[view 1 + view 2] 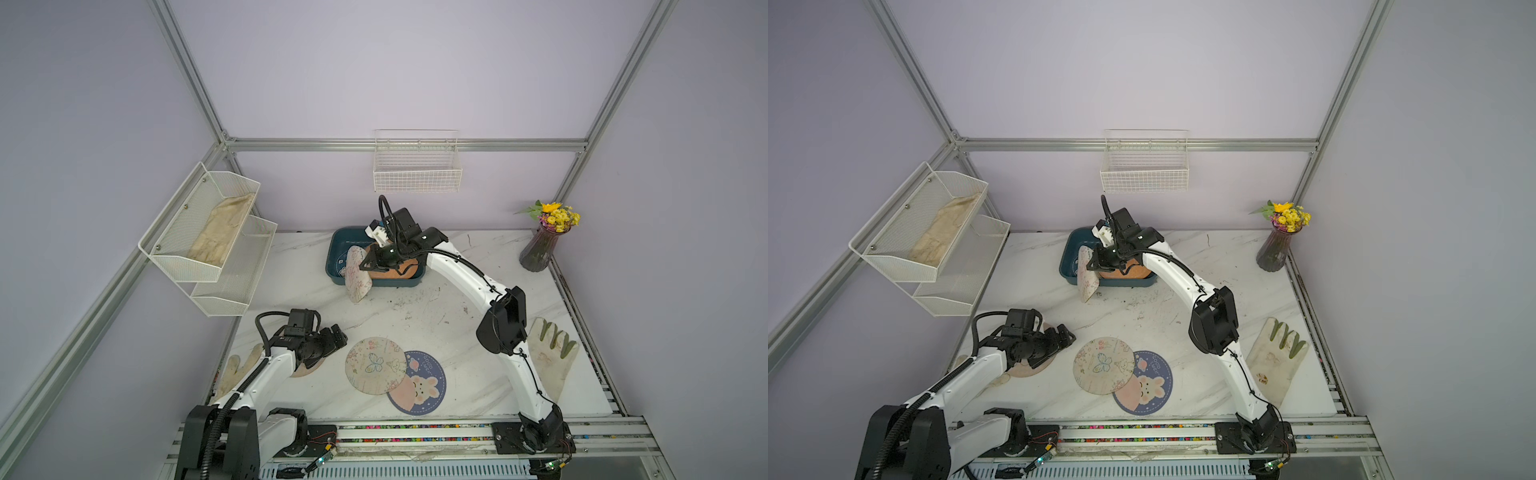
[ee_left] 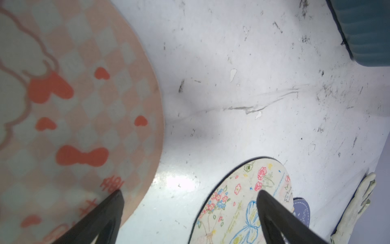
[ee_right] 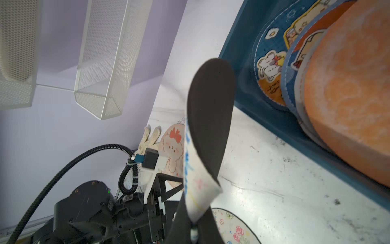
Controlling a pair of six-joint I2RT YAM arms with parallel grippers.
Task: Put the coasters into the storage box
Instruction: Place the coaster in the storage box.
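Observation:
The floral coaster sticks out over the box's front rim, so my right gripper will next move outward and toward the vase side, then down to let go over the orange coaster (image 1: 388, 272) (image 3: 348, 95).
The storage box (image 1: 395, 284) (image 1: 1125, 284) (image 3: 238, 52) stands at the back of the table. Inside it lie an orange coaster (image 1: 388, 272) (image 3: 348, 95) and blue cartoon coasters (image 3: 270, 67). My right gripper (image 1: 368, 264) (image 1: 1096, 264) (image 3: 195, 213) is shut on a cream floral coaster (image 1: 357, 276) (image 1: 1088, 282) (image 3: 209, 105), held on edge over the box's front-left rim. My left gripper (image 1: 338, 332) (image 1: 1069, 334) (image 2: 190, 192) hangs open and empty over bare table, between a pink checkered coaster (image 1: 305, 370) (image 2: 84, 105) and a butterfly coaster (image 1: 374, 365) (image 2: 238, 200). The butterfly coaster overlaps a blue rabbit coaster (image 1: 424, 390) (image 1: 1150, 390).
A cream glove (image 1: 548, 357) lies at the right edge and another (image 1: 237, 370) by the left arm. A vase of flowers (image 1: 540, 245) stands at the back right. A wire basket (image 1: 417, 170) hangs on the back wall. A mesh shelf (image 1: 208, 237) on the left wall holds a tan cloth.

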